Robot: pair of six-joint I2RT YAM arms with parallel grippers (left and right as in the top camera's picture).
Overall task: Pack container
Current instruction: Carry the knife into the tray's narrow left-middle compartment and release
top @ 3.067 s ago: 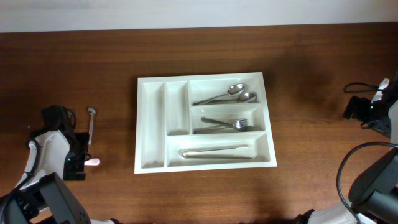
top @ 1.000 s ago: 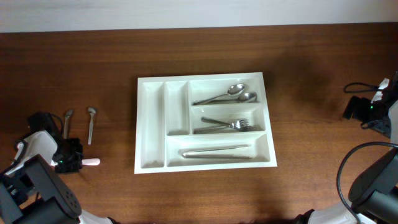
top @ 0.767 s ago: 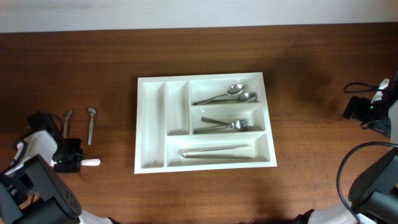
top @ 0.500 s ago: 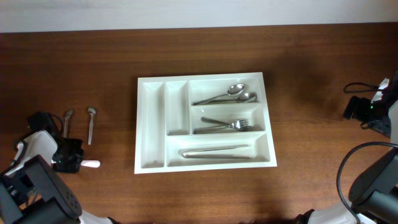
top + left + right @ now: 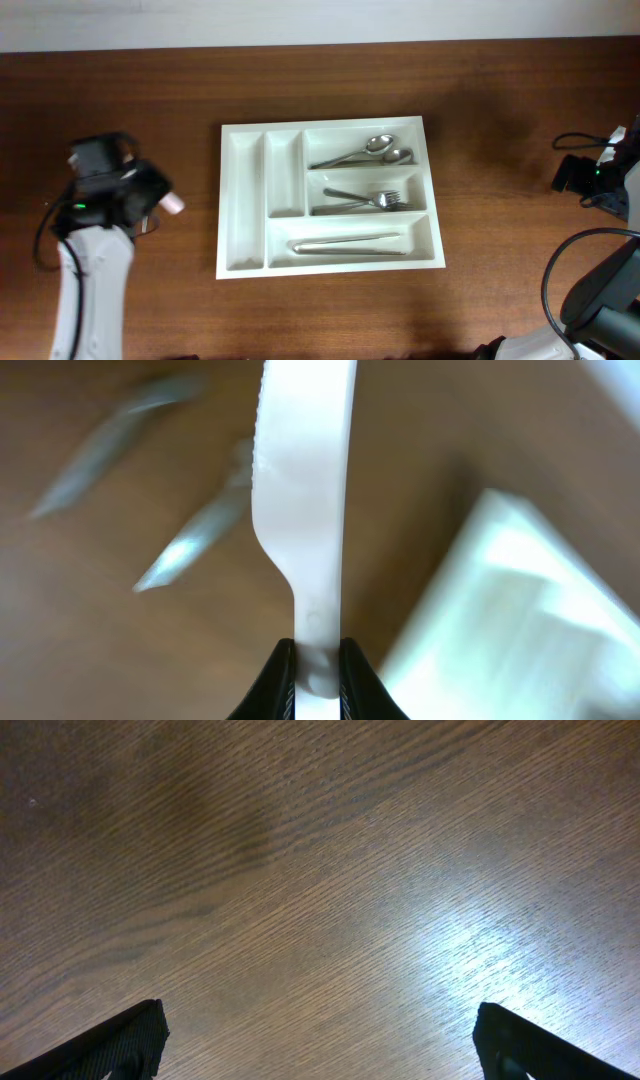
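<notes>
The container's shorter empty section (image 5: pixel 286 172) lies to the right of my left gripper in the overhead view. My left gripper carries the knife over it next, turning it lengthwise, and releases it.
The container (image 5: pixel 222 200), a large white tray, lies in the middle of the table and shows blurred at the right of the left wrist view (image 5: pixel 520 610). My left gripper (image 5: pixel 152 194) hangs above the table left of it, shut on a white plastic knife (image 5: pixel 303 490). The knife's handle sits between the jaws (image 5: pixel 317 652) and its end pokes out towards the tray (image 5: pixel 172 203). My right gripper (image 5: pixel 572 176) is at the far right edge, open (image 5: pixel 320 1030) over bare wood with nothing between its fingers.
In the tray's wide compartments lie metal spoons (image 5: pixel 365 152), forks (image 5: pixel 365 200) and knives (image 5: pixel 348 244); its two narrow compartments hold nothing. Two metal spoons (image 5: pixel 195 545) lie blurred on the table below my left gripper. Cables lie by the right arm.
My left gripper closed on the white knife at the table's left edge, lifted it and swung up and right towards the container. The right arm has not moved.
</notes>
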